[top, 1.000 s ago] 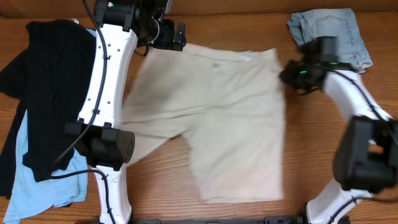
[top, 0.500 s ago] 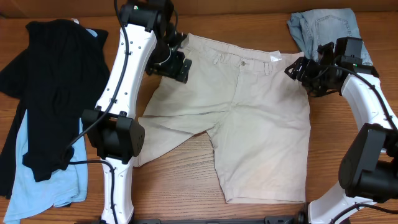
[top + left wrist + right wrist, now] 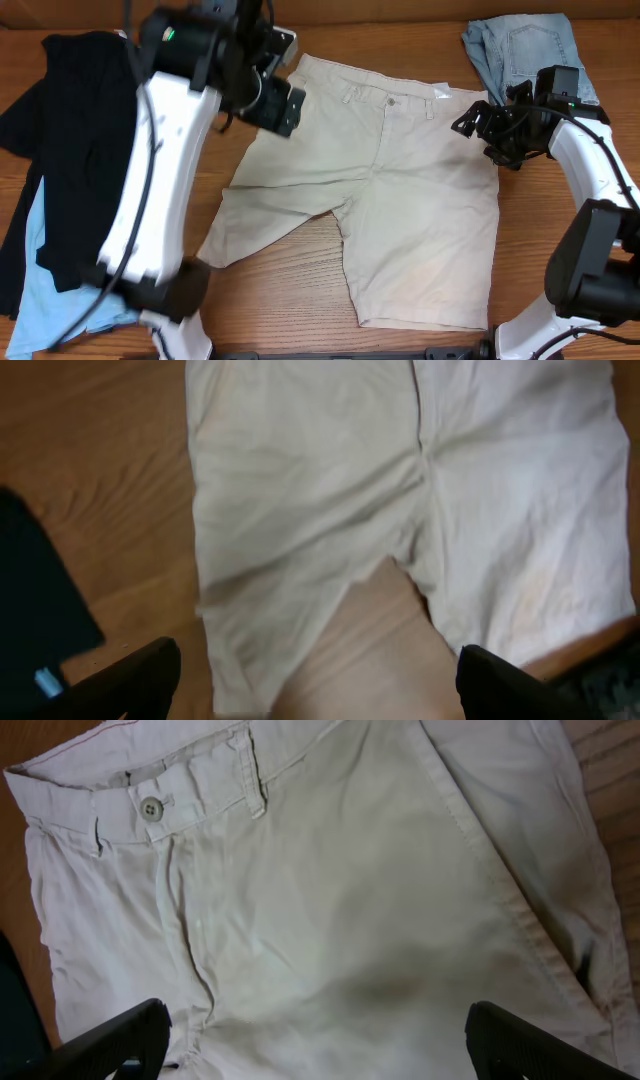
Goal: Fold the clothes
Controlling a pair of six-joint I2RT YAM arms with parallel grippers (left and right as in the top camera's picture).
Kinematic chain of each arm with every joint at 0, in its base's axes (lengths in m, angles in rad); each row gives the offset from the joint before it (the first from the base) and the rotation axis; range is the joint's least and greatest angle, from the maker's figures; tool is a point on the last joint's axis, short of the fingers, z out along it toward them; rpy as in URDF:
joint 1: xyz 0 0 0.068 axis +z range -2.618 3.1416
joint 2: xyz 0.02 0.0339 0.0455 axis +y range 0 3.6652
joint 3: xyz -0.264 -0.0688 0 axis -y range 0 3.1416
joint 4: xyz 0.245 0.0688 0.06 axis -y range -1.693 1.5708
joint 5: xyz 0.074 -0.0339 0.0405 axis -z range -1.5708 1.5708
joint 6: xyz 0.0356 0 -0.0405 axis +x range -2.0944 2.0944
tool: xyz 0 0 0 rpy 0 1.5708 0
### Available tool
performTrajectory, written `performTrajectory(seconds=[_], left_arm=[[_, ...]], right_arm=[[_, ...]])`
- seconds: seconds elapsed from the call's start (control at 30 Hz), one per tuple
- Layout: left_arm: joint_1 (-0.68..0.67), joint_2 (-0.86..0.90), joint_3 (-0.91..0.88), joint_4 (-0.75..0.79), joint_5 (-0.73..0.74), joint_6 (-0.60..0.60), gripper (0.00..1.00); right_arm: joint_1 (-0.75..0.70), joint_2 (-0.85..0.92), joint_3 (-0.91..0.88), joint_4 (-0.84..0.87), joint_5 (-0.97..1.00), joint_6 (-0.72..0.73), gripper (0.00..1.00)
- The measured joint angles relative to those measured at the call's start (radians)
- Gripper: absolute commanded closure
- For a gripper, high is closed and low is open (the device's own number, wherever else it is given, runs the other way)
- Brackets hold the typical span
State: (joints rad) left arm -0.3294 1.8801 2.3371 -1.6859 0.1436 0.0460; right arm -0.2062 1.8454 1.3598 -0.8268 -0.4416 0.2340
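Observation:
I will next move my left gripper down and very slightly back onto the creased leg's hem. The hem is far below it, because the gripper is still raised high above the table.
The beige khaki shorts [image 3: 390, 190] lie spread flat mid-table, waistband toward the far edge, both legs toward the near edge. My left gripper [image 3: 275, 100] hovers open high above the shorts' creased left leg; its wrist view looks down on the shorts [image 3: 400, 490] with nothing between the fingers [image 3: 140, 680]. My right gripper [image 3: 480, 125] stands open over the right waist corner, above the shorts [image 3: 350, 890] and their waistband button [image 3: 151, 808], holding nothing. A black top [image 3: 80, 130] lies over a light-blue shirt [image 3: 70, 290] at the left. Pale denim shorts [image 3: 525, 45] sit at the back right.
The wooden table [image 3: 300, 300] shows bare between the shorts' legs and along the near edge. The black top's edge [image 3: 35, 600] appears at the left of the left wrist view. The left arm's upright links [image 3: 150, 220] stand between the shorts and the left pile.
The right gripper has opened and let go of the shorts, which shifted right and now lie flat. The left arm has risen away from the shorts' left waist corner.

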Motion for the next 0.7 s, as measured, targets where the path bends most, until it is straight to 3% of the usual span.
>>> performTrajectory(seconds=[0.23,0.4,0.7], left_arm=[[-0.024,-0.180,-0.488,0.008,-0.103,-0.154,0.12],[-0.024,-0.177,-0.776,0.198,-0.165,-0.187,0.04],[-0.021,-0.176,-1.123,0.655,-0.175,0.098,0.06]], right_arm=[[0.000,-0.060,0.000,-0.003,0.000,-0.001,0.02],[0.000,-0.073,0.000,-0.003,0.000,0.000,0.02],[0.000,-0.073,0.000,0.004,0.000,0.001,0.02]])
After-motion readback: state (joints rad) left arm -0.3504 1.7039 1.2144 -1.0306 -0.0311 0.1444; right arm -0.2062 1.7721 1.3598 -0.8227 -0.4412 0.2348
